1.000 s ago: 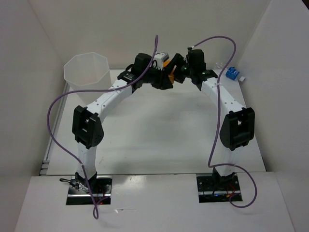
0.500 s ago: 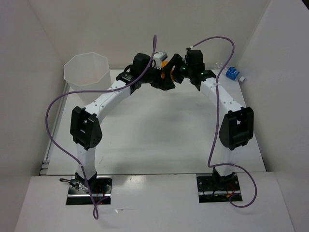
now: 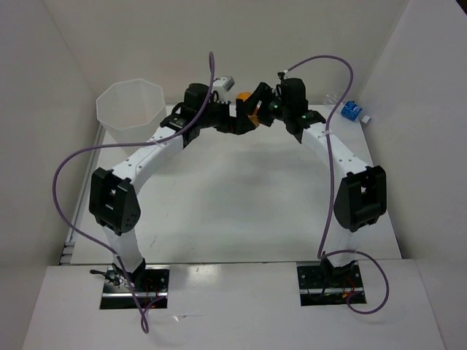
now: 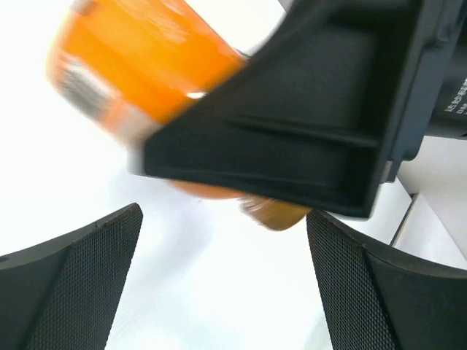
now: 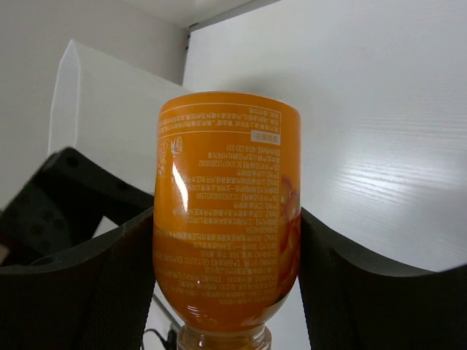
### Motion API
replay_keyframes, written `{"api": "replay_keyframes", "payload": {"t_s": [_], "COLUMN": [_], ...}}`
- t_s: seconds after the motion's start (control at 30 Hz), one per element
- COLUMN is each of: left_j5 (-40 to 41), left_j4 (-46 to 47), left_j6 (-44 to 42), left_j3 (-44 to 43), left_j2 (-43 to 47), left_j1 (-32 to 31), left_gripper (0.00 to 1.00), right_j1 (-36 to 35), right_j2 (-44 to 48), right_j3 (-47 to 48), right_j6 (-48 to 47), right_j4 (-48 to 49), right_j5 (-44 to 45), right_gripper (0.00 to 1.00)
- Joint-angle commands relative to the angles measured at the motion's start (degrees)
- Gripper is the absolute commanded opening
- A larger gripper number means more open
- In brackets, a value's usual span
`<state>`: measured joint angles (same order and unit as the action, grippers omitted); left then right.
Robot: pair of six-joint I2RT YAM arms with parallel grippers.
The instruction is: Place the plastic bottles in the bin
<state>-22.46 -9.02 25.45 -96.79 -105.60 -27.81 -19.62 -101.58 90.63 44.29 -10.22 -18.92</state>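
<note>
Next, my right gripper sweeps over the bin's opening [image 3: 131, 104], to its left in the top view, and releases the orange bottle, since the bottle is still outside.
My right gripper [image 5: 226, 244] is shut on an orange plastic bottle [image 5: 226, 211], one finger on each side of its body, neck toward the wrist. In the top view this bottle [image 3: 252, 104] hangs above the table's back middle in the right gripper [image 3: 257, 108]. Close on its left, my left gripper [image 3: 238, 119] is open. In the left wrist view the left gripper [image 4: 225, 215] holds nothing, and the blurred orange bottle [image 4: 139, 65] lies beyond its fingertips. A clear bottle with a blue label [image 3: 352, 111] lies at the back right. The white bin [image 3: 131, 106] stands at the back left.
White walls close the table [image 3: 241, 197] on the left, back and right. Purple cables loop over both arms. In the right wrist view the bin [image 5: 102, 109] shows beyond the bottle, with the black left gripper [image 5: 51, 197] beside it.
The left gripper has opened and let go of the orange bottle, and the left arm has swung leftward. The bottle stays in the right gripper, which has barely shifted.
</note>
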Motion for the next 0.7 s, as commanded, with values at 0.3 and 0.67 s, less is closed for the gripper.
{"api": "replay_keyframes", "payload": {"t_s": [0.3,0.67], "left_j5": [44.1,64.6], "left_j4": [-20.9,-21.1], "left_j6": [1.9,9.4], "left_j3": [-1.3,2.8], "left_j2": [32.6,42.6], "left_j1": [6.2,11.0], "left_gripper": [1.0,1.0], "right_j1": [-12.8,-28.5], "right_j2": [-21.4,-49.7], "right_j3": [43.9,85.0], "right_j6": [-16.3,-24.2], "right_j4": [-12.9,5.5], "right_j5": [-3.2,9.0], "right_gripper": [0.45,0.47]}}
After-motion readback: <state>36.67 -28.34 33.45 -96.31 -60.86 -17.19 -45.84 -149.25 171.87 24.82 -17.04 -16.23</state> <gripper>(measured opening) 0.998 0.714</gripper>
